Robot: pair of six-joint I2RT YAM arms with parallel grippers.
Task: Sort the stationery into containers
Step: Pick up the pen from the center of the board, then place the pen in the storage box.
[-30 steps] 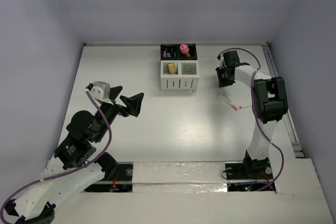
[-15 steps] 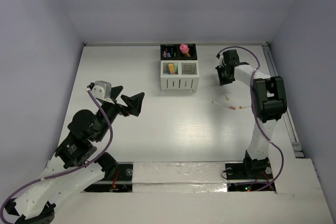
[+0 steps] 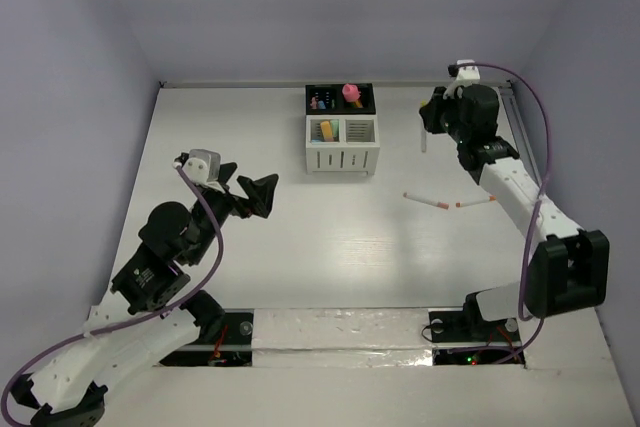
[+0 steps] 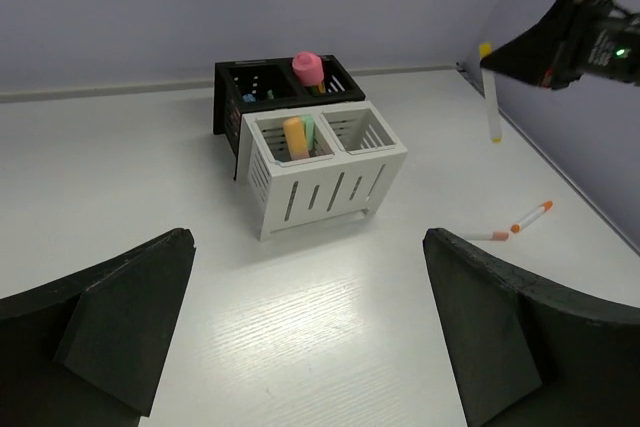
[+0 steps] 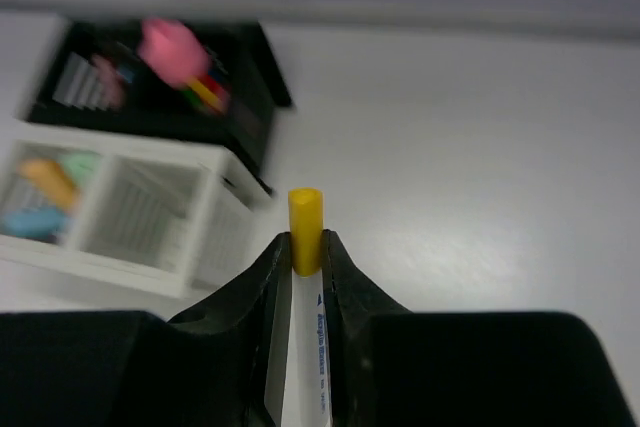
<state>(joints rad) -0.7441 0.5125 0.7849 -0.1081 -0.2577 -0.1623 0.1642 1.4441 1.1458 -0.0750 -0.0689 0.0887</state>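
Observation:
I need to move my right gripper to the left in the top view next, over the containers' white section (image 3: pixel 360 131) (image 5: pixel 144 211) beside the sticks, and then down, because that section looks empty.
The containers stand at the back middle: two black compartments (image 3: pixel 340 98) joined to two white slatted ones (image 3: pixel 343 143). A thick pink piece (image 3: pixel 351 92) sticks out of the right black compartment. Orange and mint sticks (image 4: pixel 298 137) stand in the left white compartment; the right white one looks empty. My right gripper (image 3: pixel 432 119) is shut on a white marker with a yellow cap (image 5: pixel 305 217), held in the air to the right of the containers (image 5: pixel 130 212). Two white, orange-tipped markers (image 3: pixel 428 199) (image 3: pixel 475 203) lie on the table. My left gripper (image 3: pixel 245 185) is open and empty, at the left.
A grey wall runs behind the white table (image 3: pixel 330 247), with a raised rail (image 3: pixel 535 177) along the right edge. The arm bases sit on black plates at either end of the white front strip (image 3: pixel 340 332). In the left wrist view the right gripper (image 4: pixel 560 42) and its marker (image 4: pixel 490 97) hang at the upper right.
My right arm has risen and swung back with the yellow-capped marker in its grip. The two orange-tipped markers stay on the table. My left gripper shifted slightly right.

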